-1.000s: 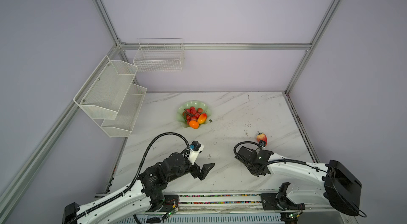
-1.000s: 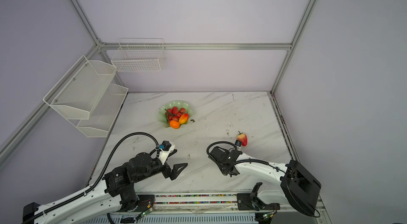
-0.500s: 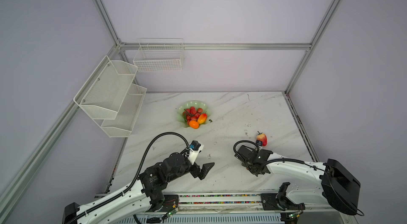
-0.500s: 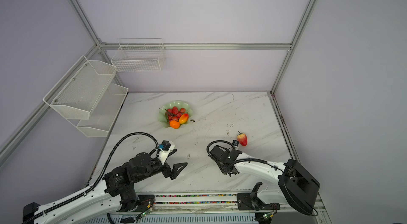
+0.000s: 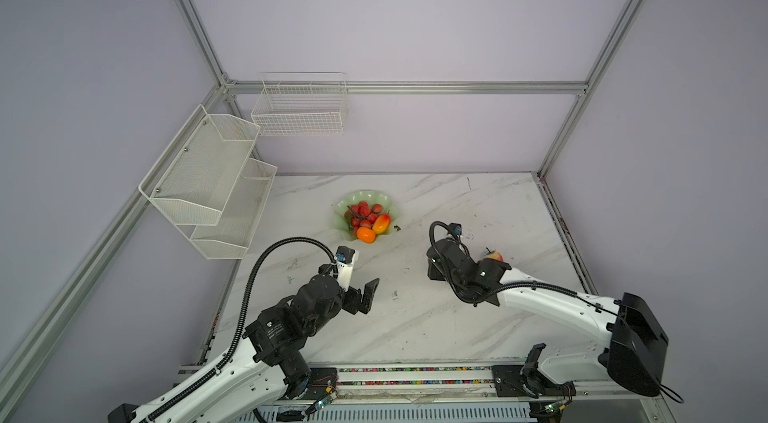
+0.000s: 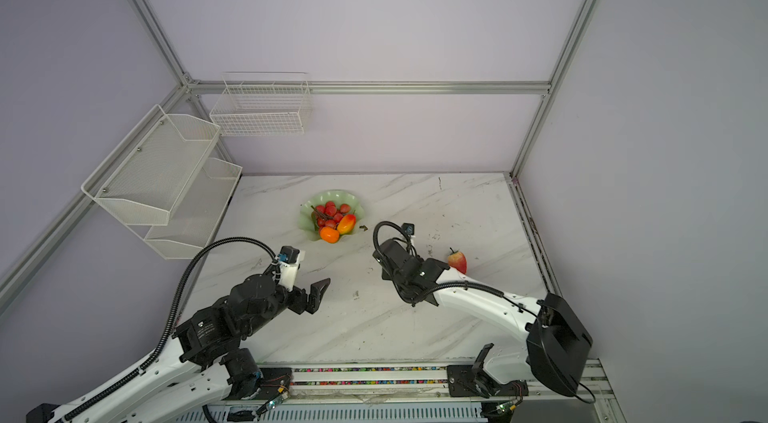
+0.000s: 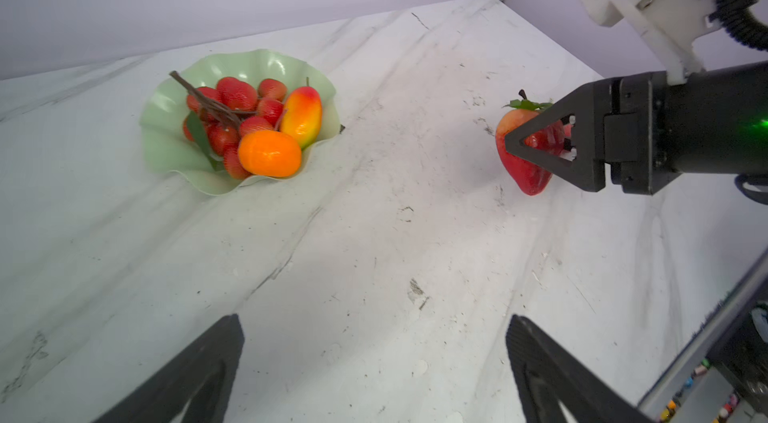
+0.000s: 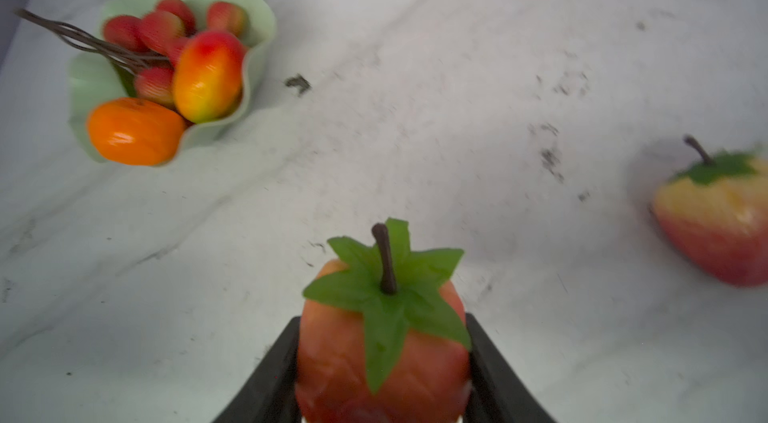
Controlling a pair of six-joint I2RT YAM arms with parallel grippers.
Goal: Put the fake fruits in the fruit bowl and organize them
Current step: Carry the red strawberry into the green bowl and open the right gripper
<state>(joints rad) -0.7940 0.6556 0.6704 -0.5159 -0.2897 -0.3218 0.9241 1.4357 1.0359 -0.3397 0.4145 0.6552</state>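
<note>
I should next move my right gripper out past the mango and over the bowl's far side [image 8: 209, 0], to let go of the red strawberry [image 8: 382, 354] there, because that side is farther outward than my gripper.
The pale green fruit bowl [image 5: 344, 209] [image 6: 308, 215] sits at mid-table and holds the red strawberry bunch [image 5: 363, 211] [image 7: 237, 94], the mango [image 5: 381, 223] [image 7: 302, 115] and the orange [image 5: 365, 234] [image 7: 269, 152]. My right gripper [image 8: 382, 317] [image 7: 519, 142] is shut on a red strawberry [image 8: 382, 354] [image 7: 528, 175] with a green leaf cap; in both top views that fruit is hidden under the gripper [image 5: 436, 271]. A paler red-cream strawberry [image 8: 715, 225] [image 6: 457, 261] lies on the table to its right. My left gripper [image 7: 374, 325] [image 5: 361, 277] hangs open and empty over bare marble, nearer than the bowl.
White mesh shelves [image 5: 208, 175] and a wire basket [image 5: 299, 109] hang on the left and back walls. A small dark leaf scrap [image 5: 397, 228] lies just right of the bowl. Metal frame posts run along the table's right and back edges.
The right gripper has closed on the red strawberry and shifted away from the front edge, slightly left. The left arm has moved too, while the fruit in the bowl has stayed put.
</note>
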